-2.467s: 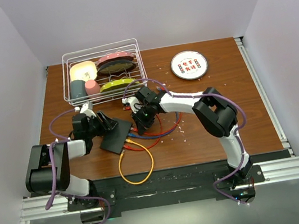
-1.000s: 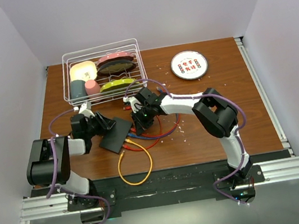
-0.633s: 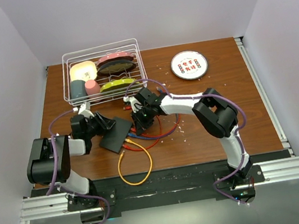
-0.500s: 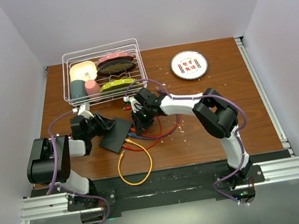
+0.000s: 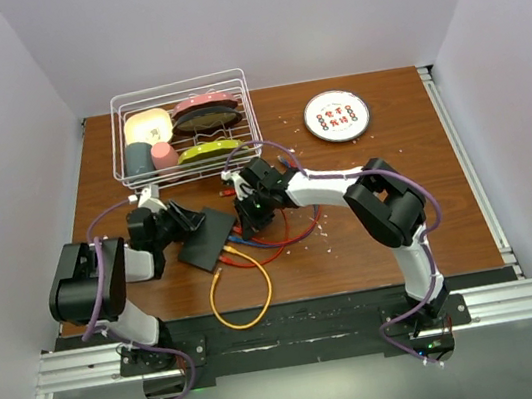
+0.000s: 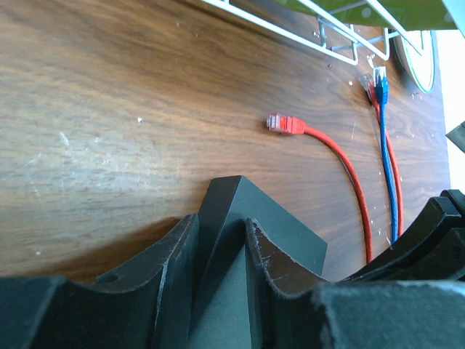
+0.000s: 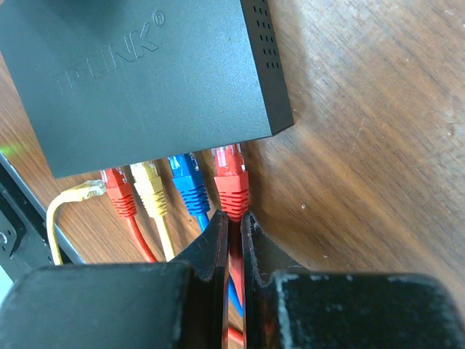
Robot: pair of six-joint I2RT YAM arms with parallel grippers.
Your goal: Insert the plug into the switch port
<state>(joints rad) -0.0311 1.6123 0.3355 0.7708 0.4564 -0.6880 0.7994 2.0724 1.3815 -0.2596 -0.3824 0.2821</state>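
I should first push the red plug toward the switch with my right gripper, to get it into the end socket of the switch beside the blue plug.
The switch [image 5: 207,239] is a flat black box left of the table's middle. My left gripper [image 5: 180,221] is shut on its far-left corner; in the left wrist view the fingers [image 6: 174,262] pinch the switch [image 6: 290,243]. My right gripper [image 5: 252,207] is shut on a red plug [image 7: 231,185] just behind its boot. The plug's clear tip sits at the right end of the socket row of the switch [image 7: 145,73]. I cannot tell if it is seated. A red [image 7: 116,193], a yellow [image 7: 152,193] and a blue plug [image 7: 187,185] sit in the sockets beside it.
A wire basket [image 5: 177,84] with dishes stands behind the switch. A round white disc with red marks [image 5: 336,115] lies at the back right. A yellow cable loop [image 5: 241,300] lies near the front edge. A loose red plug [image 6: 280,123] and a blue one [image 6: 381,76] lie by the basket.
My right gripper with the red plug has crept slightly to the right, along with the switch. The left gripper keeps its hold on the switch.
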